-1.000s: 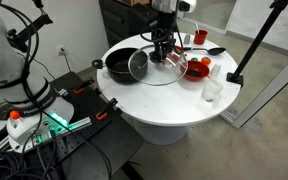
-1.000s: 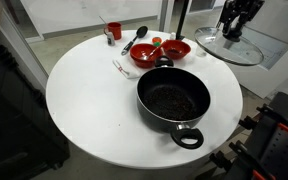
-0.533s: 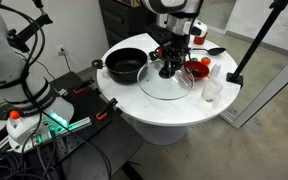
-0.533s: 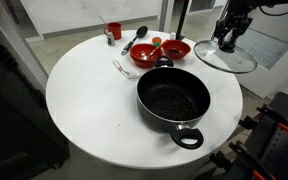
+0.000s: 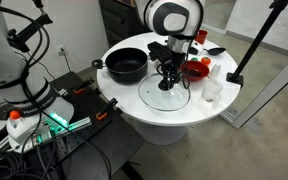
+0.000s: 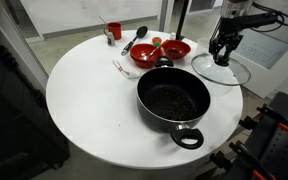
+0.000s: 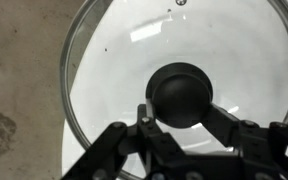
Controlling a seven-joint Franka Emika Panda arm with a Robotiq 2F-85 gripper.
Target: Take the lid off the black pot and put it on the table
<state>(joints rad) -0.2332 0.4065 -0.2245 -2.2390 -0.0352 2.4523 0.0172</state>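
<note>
I should next move my gripper down to the bare tabletop beside the pot and let go of the knob there, since the lid is still held above the table.
The glass lid with its metal rim hangs low over the white table, near its edge; it also shows in an exterior view. My gripper is shut on the lid's black knob; in the wrist view my fingers clamp the knob from both sides. The lid fills that view, with table and floor showing through the glass. The black pot stands uncovered on the table, apart from the lid.
Two red bowls stand beside the pot, with a black spoon and a red cup behind them. A clear cup and red bowls stand close to the lid. A black pole rises from the table, near its edge.
My gripper has carried the lid away from the pot towards the table's edge and lowered it. The pot and the bowls have not moved.
</note>
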